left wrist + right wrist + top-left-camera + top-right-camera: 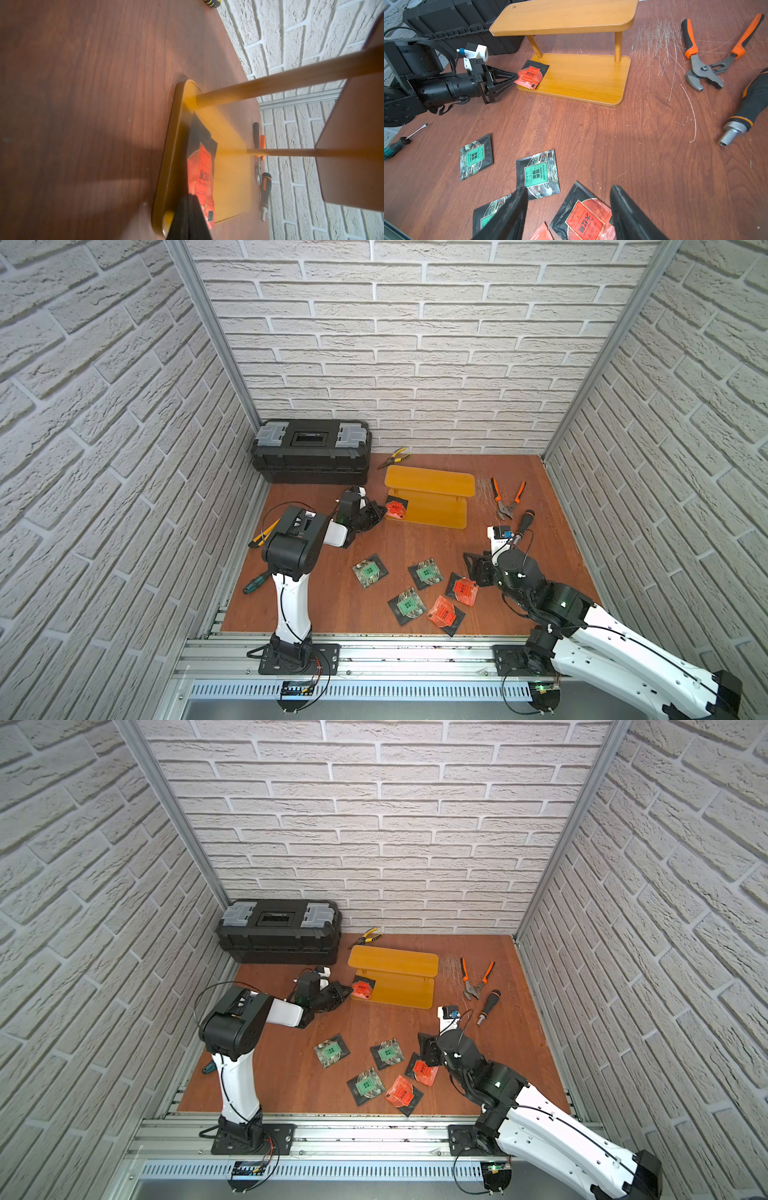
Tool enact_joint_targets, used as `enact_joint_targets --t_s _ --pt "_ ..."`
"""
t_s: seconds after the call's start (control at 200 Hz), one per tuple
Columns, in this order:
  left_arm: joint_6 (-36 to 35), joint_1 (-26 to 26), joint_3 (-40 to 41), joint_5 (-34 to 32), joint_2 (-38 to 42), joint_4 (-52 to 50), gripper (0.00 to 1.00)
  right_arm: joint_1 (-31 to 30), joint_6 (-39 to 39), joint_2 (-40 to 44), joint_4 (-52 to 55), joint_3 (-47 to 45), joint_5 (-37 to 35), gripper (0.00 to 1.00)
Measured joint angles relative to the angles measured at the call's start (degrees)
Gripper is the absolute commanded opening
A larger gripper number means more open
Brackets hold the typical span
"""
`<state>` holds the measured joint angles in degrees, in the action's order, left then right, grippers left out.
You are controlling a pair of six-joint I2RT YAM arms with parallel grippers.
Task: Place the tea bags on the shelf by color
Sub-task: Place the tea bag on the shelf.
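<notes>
The left gripper will next move gently over the lower plate's end point(178, 170) ahead of its fingers and let go of the red tea bag, since the bag's corner still sticks out over the edge.
The yellow-orange shelf point(430, 485) stands mid-table. My left gripper point(384, 512) is shut on a corner of a red tea bag point(395, 509), which reaches over the left end of the lower plate point(583, 79). The left wrist view shows that tea bag point(202, 166) clamped in the closed jaws. On the table in front lie three green tea bags point(368, 570) point(427, 573) point(407, 605) and two red ones point(463, 589) point(444, 614). My right gripper point(568, 188) hangs open just above a red tea bag point(584, 222), holding nothing.
A black toolbox point(311, 452) fills the back left corner, with yellow pliers point(395, 457) beside it. Orange pliers point(507, 497) and a black screwdriver point(523, 522) lie right of the shelf. A teal screwdriver point(253, 584) and a yellow-handled tool point(264, 535) lie by the left arm.
</notes>
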<state>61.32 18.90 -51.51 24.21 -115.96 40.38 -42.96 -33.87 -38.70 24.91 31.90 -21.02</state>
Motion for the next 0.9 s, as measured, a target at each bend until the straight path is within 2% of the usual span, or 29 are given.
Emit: enact_joint_targets --t_s 0.62,0.9 --pt "0.4 1.2 -3.5 0.0 -1.7 -0.1 0.0 0.0 0.0 0.1 0.4 0.0 -0.4 0.67" --pt "0.5 1.2 -3.5 -0.2 -1.7 -0.1 0.17 0.0 0.0 0.6 1.1 0.0 -0.4 0.67"
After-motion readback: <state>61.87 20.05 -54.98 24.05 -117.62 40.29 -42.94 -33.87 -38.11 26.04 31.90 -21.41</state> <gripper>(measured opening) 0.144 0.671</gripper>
